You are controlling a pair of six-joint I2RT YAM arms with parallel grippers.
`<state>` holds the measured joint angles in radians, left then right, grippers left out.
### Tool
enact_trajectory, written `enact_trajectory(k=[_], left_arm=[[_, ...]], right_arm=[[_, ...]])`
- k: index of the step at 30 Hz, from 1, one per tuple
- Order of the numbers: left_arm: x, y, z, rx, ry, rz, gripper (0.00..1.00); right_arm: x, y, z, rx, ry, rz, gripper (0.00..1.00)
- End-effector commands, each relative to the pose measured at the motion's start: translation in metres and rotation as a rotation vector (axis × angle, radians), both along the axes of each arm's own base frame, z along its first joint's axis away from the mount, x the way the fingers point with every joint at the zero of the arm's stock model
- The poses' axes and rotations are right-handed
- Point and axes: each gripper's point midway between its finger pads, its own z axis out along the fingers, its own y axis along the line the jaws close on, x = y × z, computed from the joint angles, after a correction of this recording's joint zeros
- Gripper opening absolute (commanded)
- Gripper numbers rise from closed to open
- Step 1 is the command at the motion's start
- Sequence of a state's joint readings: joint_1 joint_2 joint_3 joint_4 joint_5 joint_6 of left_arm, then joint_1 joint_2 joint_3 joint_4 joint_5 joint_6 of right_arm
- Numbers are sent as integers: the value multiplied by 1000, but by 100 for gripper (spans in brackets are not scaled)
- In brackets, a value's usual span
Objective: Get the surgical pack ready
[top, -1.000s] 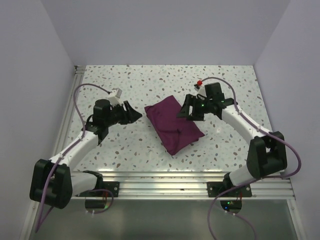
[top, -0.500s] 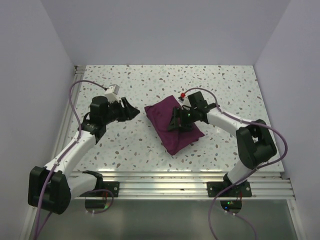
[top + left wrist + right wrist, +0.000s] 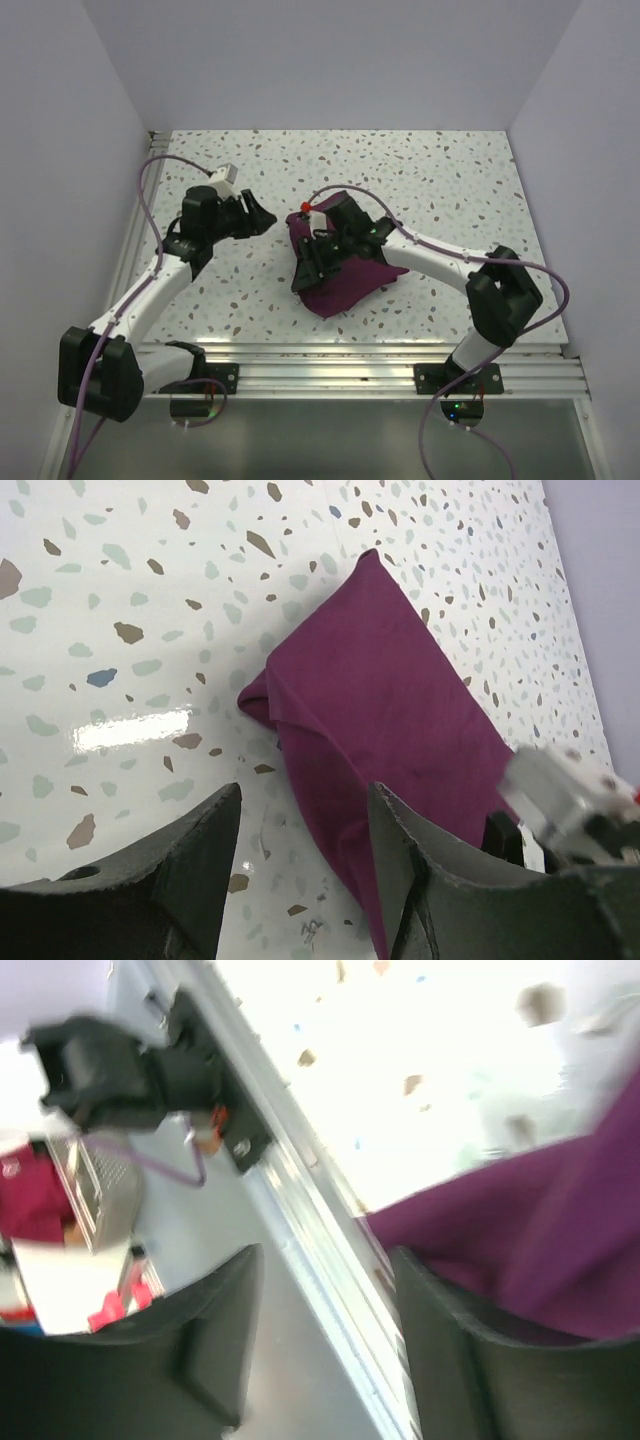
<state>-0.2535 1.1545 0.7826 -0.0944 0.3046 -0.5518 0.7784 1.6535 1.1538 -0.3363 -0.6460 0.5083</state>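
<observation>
The left gripper shifts over to its right in the top view next and lowers its open fingers around the pack's folded corner (image 3: 293, 220) (image 3: 266, 693), which lies below.
The surgical pack (image 3: 362, 276) is a plum-purple folded bundle lying rumpled on the speckled table, mid-table. My right gripper (image 3: 305, 268) reaches across it to its left end, tilted toward the near edge. In the blurred right wrist view the jaws (image 3: 328, 1255) stand apart with nothing between them, and the purple cloth (image 3: 540, 1240) lies against the right finger. My left gripper (image 3: 262, 220) hovers open just left of the pack. In the left wrist view its jaws (image 3: 305, 795) frame bare table, with the pack (image 3: 390, 710) ahead and its near edge running behind the right finger.
An aluminium rail (image 3: 330, 360) runs along the near table edge and shows in the right wrist view (image 3: 310, 1230). Another rail (image 3: 135, 230) lines the left side. Walls close the left, back and right. The right arm's white link (image 3: 560, 790) intrudes at the right of the left wrist view.
My right arm has swung left across the pack, its jaws narrowing, and the pack has shifted left and rumpled. My left gripper has edged slightly away from the near edge, still open.
</observation>
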Motion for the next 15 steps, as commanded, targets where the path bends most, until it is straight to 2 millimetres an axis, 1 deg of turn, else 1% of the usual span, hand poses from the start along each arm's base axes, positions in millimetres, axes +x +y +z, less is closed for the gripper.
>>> enact_trajectory(k=[1, 2, 4, 5, 6, 7, 8, 9, 10, 11, 12, 13, 14, 15], left_arm=[[14, 4, 11, 25, -37, 13, 58], [16, 3, 8, 27, -28, 13, 58], [20, 0, 10, 20, -33, 2, 58], [22, -1, 9, 19, -31, -2, 58], [25, -4, 4, 16, -20, -16, 58], [29, -7, 7, 11, -24, -23, 58], [32, -9, 0, 12, -5, -30, 58], [35, -13, 1, -1, -11, -52, 58], [40, -17, 4, -9, -18, -59, 58], [44, -19, -4, -10, 3, -68, 58], [46, -23, -3, -18, 7, -84, 59], [51, -26, 4, -24, -7, -93, 59], [55, -28, -1, -24, 7, -99, 59], [59, -30, 3, -24, -2, -111, 59]], right_arm=[[-27, 2, 24, 45, -15, 113, 64], [-33, 2, 24, 47, -5, 123, 67], [-38, -5, 30, 48, -14, 119, 75], [-33, -9, 32, 31, -48, 85, 76], [-30, -14, 40, 32, -78, 59, 77], [-26, -20, 42, 10, -96, 25, 77], [-17, -27, 43, -12, -112, -34, 77], [-12, -34, 42, -26, -120, -73, 77], [-5, -44, 53, -19, -155, -126, 77], [1, -51, 53, -37, -160, -176, 77], [10, -63, 47, -82, -190, -246, 77], [13, -69, 53, -72, -212, -277, 77], [17, -75, 53, -76, -214, -312, 77], [19, -83, 47, -100, -217, -340, 77]])
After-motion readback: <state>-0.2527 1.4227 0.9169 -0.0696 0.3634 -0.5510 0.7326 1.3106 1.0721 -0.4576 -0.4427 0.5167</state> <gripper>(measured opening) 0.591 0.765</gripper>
